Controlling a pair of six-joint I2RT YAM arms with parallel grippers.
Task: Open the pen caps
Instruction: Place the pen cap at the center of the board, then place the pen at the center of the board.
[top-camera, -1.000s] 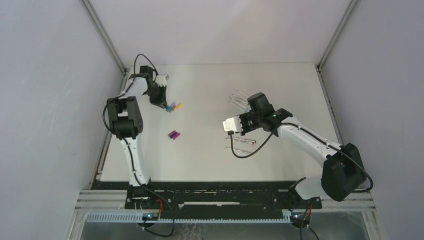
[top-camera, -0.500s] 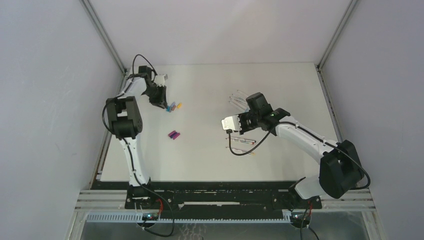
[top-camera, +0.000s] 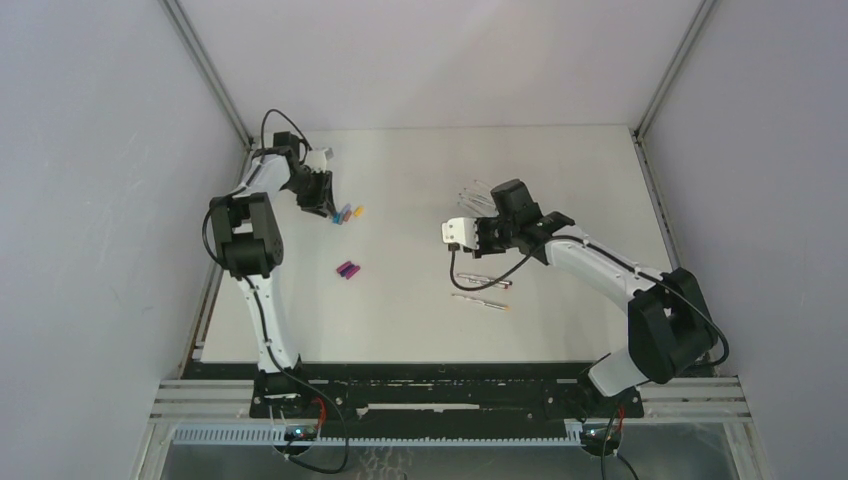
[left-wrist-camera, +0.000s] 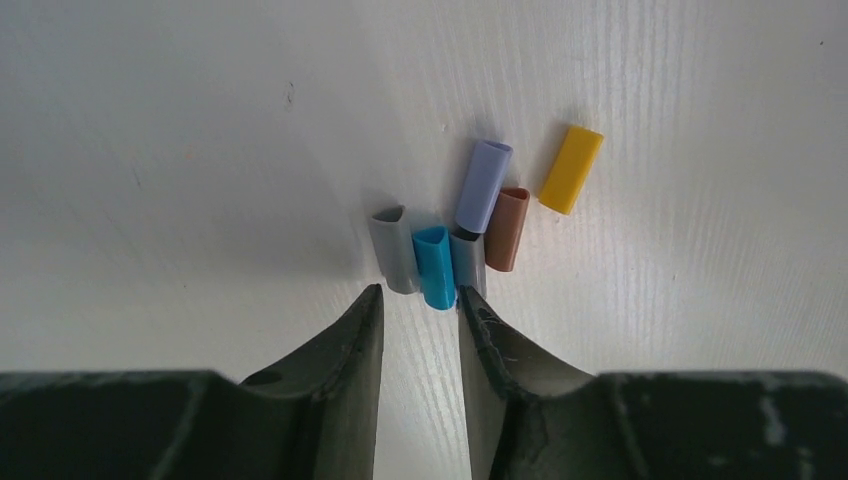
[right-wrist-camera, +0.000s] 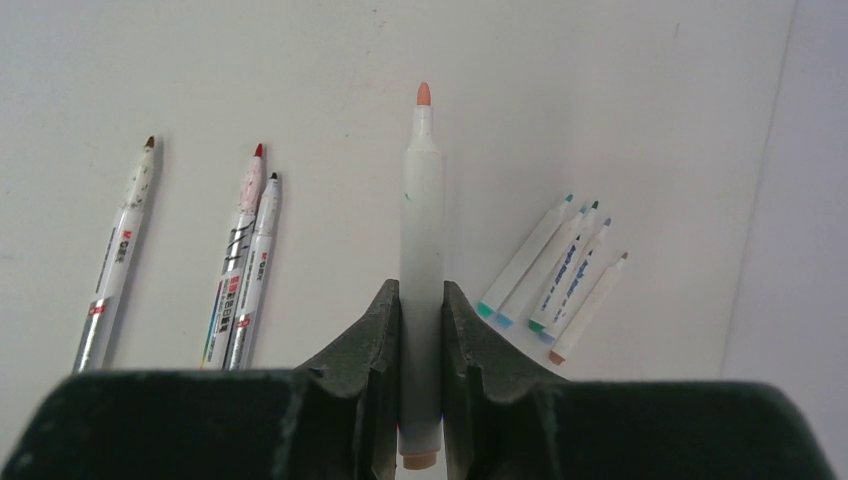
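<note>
My right gripper moves its pen outward and down next, turning alongside the far row of uncapped pens, then releases it, as the pen's orange tip is bare too.
Several pen caps (left-wrist-camera: 483, 186) lie in a cluster: two grey, one blue (left-wrist-camera: 433, 266), one lavender, one brown, one yellow (left-wrist-camera: 571, 168). My left gripper (left-wrist-camera: 420, 298) is open, its tips just short of the blue cap, holding nothing. In the top view it (top-camera: 328, 208) sits at the far left beside these caps (top-camera: 346, 212). My right gripper (right-wrist-camera: 421, 295) is shut on a white pen (right-wrist-camera: 421, 230) with a bare orange tip. In the top view it (top-camera: 490, 240) is right of centre.
Three purple and magenta caps (top-camera: 348, 270) lie apart, nearer the middle. Several uncapped pens (right-wrist-camera: 555, 275) lie right of the held pen, three more (right-wrist-camera: 245, 260) left of it. In the top view pens lie far (top-camera: 474, 192) and near (top-camera: 484, 283) the right gripper. Walls enclose the table.
My right gripper has carried the pen a little towards the far side, uncovering the pens on the table near it. My left gripper has barely shifted by the caps.
</note>
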